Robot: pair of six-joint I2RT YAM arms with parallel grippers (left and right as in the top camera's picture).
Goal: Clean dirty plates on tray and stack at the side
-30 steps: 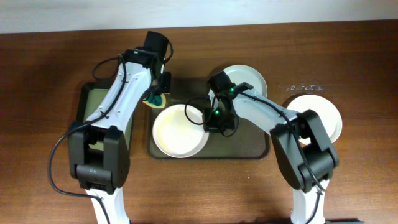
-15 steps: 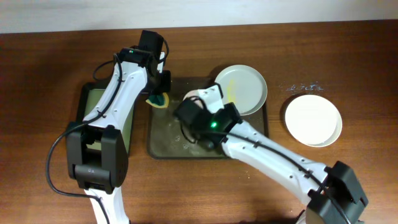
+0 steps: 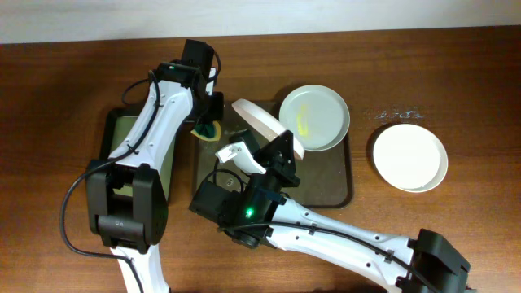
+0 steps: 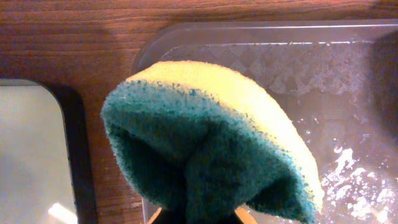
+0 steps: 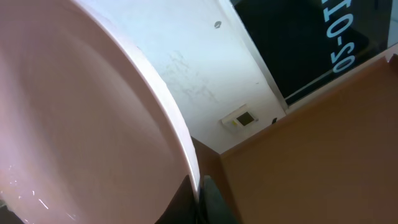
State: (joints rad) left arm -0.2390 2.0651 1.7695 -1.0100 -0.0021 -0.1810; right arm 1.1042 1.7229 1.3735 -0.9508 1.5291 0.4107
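My right gripper will turn its tilted plate level, swing past the smeared plate and go down onto the clean one, because a clean plate lies beside the tray (image 3: 326, 175).
My right gripper (image 3: 281, 145) is shut on the rim of a plate (image 3: 259, 120) and holds it tilted on edge, high above the tray (image 3: 326, 175); the plate fills the left part of the right wrist view (image 5: 81, 112). A second plate with a yellow smear (image 3: 315, 117) lies on the tray's back right corner. A third plate (image 3: 409, 156) lies on the table to the right of the tray. My left gripper (image 3: 207, 122) is shut on a green-yellow sponge (image 4: 211, 143) at the tray's back left corner (image 4: 186, 37).
A smaller narrow dark tray (image 3: 118, 142) lies left of the big tray, its edge showing in the left wrist view (image 4: 68, 143). The big tray's floor is wet with suds (image 4: 348, 180). The right arm's body (image 3: 326, 232) reaches over the tray's front.
The right arm has lifted the plate off the tray and tipped it on edge, swinging up toward the camera. The left gripper with the sponge has hardly moved.
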